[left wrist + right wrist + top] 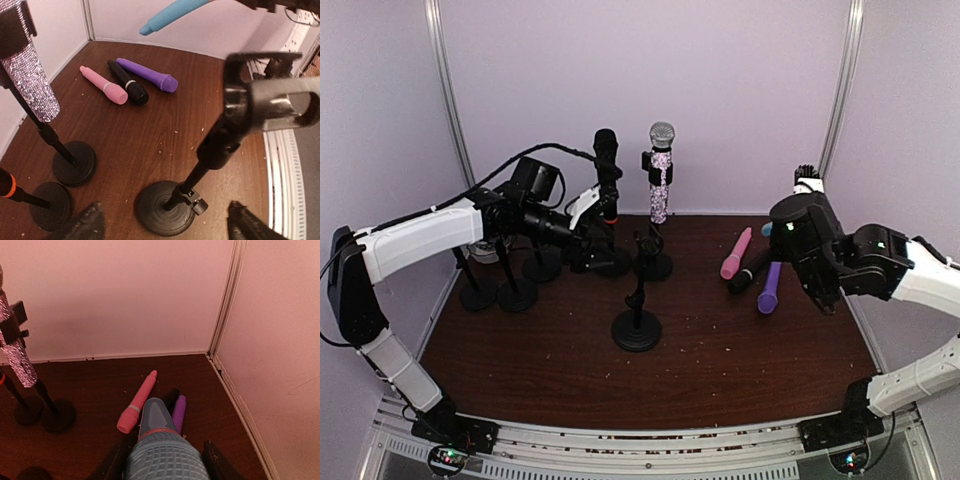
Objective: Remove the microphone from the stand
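Observation:
My right gripper will next go down, tilting downward, and release the blue microphone (161, 445) on the bare tabletop (201, 424) beside the purple microphone, open toward the side.
The blue microphone (161, 445) sits lengthwise between the fingers of my right gripper (164, 462), head toward the camera, handle pointing at the table. My right gripper (782, 226) holds it in the air at the right side, and its blue handle (175, 12) shows at the top of the left wrist view. The empty stand (200, 155) has a bare black clip (270, 102) and a round base (162, 207). My left gripper (165, 212) is open, its fingers apart high above the table, touching nothing. In the top view my left gripper (600, 240) hangs left of the stand (637, 325).
A pink microphone (735, 253), a black one (748, 271) and a purple one (769, 288) lie together at the right. A glittery microphone (661, 180) and a black microphone (607, 165) stand in stands at the back. More bare stands (510, 290) crowd the left edge.

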{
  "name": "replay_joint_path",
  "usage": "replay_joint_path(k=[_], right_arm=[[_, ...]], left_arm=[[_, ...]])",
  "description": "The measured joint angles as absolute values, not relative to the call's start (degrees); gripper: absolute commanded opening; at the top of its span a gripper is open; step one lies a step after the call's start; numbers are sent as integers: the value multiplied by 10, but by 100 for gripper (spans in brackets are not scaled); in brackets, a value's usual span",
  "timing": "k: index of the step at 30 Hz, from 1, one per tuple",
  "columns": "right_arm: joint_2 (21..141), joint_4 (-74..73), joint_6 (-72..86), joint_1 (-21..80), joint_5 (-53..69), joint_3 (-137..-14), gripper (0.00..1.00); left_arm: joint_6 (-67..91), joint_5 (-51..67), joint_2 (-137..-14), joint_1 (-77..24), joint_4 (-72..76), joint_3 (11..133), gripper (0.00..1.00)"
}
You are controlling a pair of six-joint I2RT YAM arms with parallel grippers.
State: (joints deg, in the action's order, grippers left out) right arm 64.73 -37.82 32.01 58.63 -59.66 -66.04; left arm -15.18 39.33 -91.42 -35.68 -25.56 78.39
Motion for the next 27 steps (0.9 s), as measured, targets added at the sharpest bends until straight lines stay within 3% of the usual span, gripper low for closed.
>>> replay_joint_path(k=[12,18,27], right_arm=[[701,-352,317,351,-413,-550,0],[743,-319,310,320,-377,-536,0],[752,-315,359,317,-358,-510,14]], left_arm=[[-196,371,-846,-356,-359,784,98],[-201,365,-837,-351,-379,783,98],[-201,360,-837,-344,-382,783,98]])
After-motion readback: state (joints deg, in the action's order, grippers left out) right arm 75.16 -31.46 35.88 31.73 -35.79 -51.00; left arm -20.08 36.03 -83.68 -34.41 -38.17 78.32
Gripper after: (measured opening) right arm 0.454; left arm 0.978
